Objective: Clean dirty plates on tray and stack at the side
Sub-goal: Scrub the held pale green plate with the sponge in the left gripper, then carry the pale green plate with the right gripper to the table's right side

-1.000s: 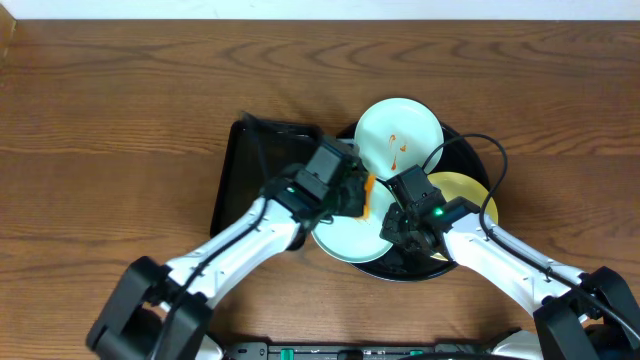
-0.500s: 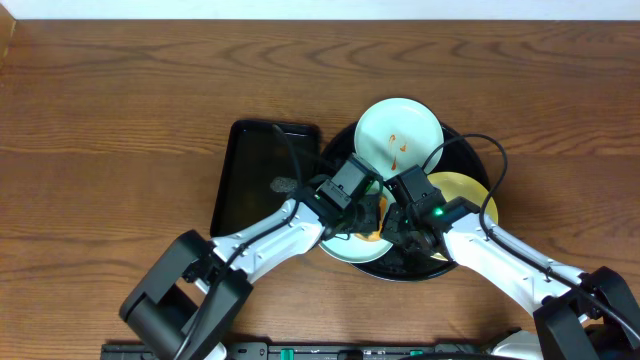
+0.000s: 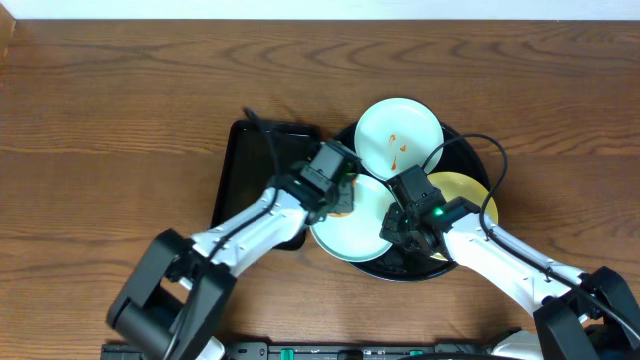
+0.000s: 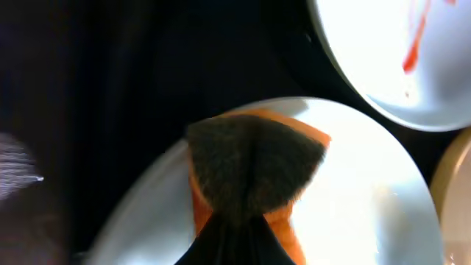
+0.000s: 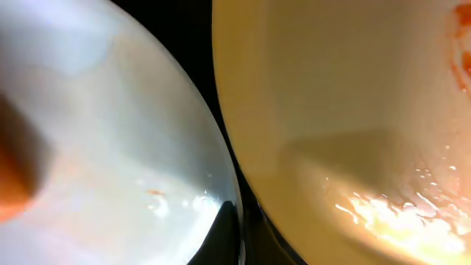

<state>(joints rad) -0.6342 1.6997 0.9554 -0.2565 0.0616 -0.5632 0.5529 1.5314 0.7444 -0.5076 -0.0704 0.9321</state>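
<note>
I will lift the plate across with my right gripper, rightward in the overhead view, then lower and release it on the empty table beside the round tray.
The round black tray [image 3: 400, 277] holds three plates. The near mint plate [image 3: 352, 238] lies at its left front; it also shows in the left wrist view [image 4: 360, 206] and the right wrist view [image 5: 110, 140]. My left gripper [image 3: 338, 192] is shut on an orange sponge with a dark scrub face [image 4: 254, 158], pressed on that plate's far-left part. My right gripper [image 3: 397, 224] is shut on that plate's right rim [image 5: 237, 221]. The far mint plate [image 3: 398, 135] carries red sauce streaks. The yellow plate [image 3: 472, 190] [image 5: 353, 110] has a red smear near its middle.
A smaller rectangular black tray [image 3: 243, 170] lies just left of the round tray, under my left arm. My right arm's cable loops over the round tray's right side. Bare wooden table surrounds both trays.
My left gripper swept the sponge from around the near mint plate's middle to its far-left part. My right gripper has stayed on the plate's rim.
</note>
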